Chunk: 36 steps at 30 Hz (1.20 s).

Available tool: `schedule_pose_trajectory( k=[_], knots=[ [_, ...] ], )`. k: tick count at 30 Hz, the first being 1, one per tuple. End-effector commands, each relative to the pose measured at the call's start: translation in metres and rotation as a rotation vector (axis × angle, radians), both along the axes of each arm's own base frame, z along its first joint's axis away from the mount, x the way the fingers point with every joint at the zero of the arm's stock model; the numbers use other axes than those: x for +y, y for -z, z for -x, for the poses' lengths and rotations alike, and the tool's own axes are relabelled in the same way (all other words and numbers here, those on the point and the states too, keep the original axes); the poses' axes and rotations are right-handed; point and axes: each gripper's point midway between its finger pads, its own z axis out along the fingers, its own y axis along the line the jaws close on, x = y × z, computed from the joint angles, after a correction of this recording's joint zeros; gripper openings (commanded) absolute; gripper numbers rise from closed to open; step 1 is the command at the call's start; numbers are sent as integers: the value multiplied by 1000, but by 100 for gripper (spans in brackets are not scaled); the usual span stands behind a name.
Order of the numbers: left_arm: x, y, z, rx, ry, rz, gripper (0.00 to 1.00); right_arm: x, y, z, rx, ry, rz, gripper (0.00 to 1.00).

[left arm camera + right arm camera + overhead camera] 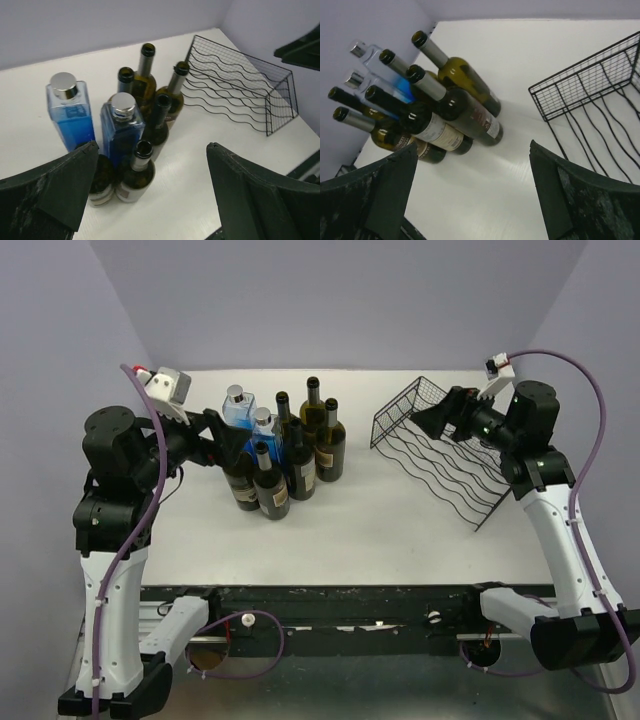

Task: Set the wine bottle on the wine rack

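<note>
The nearest wine bottle's neck stands clear at the cluster's near edge, so the robot's left gripper should next lower onto it, to the right in the top view.
Several dark green wine bottles (330, 445) stand upright in a tight cluster left of the table's middle, with two blue glass bottles (237, 410) among them. The black wire wine rack (395, 416) sits at the right, holding nothing. My left gripper (226, 436) hovers open at the cluster's left side, above the bottles. In the left wrist view the left gripper (151, 146) looks down on the nearest wine bottle (136, 176), with the rack (235, 85) beyond. My right gripper (428, 420) hangs open over the rack. The right gripper (472, 145) has bare table between its fingers, with bottles (465, 107) left and rack (600, 85) right.
The white table (400, 530) is walled by pale lilac panels at the back and sides. A black rail runs along the near edge where both arm bases are bolted. White table surface lies between the bottle cluster and the rack.
</note>
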Motion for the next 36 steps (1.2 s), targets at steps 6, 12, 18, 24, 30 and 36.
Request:
schedule_pose_trajectory(
  k=[6,12,18,24,30,36],
  knots=[
    [-41,56,13,21,219,-107,96,31,8,20,4,-189,-88,98],
    [-42,96,-11,131,131,-166,82,28,10,17,6,-160,-91,98],
    [-36,121,-27,184,39,-180,72,23,15,15,13,-118,-92,98],
    [-36,133,-40,171,-12,-151,70,19,18,14,15,-84,-88,98],
    [-42,138,-53,146,-30,-122,61,16,18,12,18,-59,-91,98],
    [-44,145,-62,150,-52,-126,54,14,21,12,23,-36,-93,98]
  ],
)
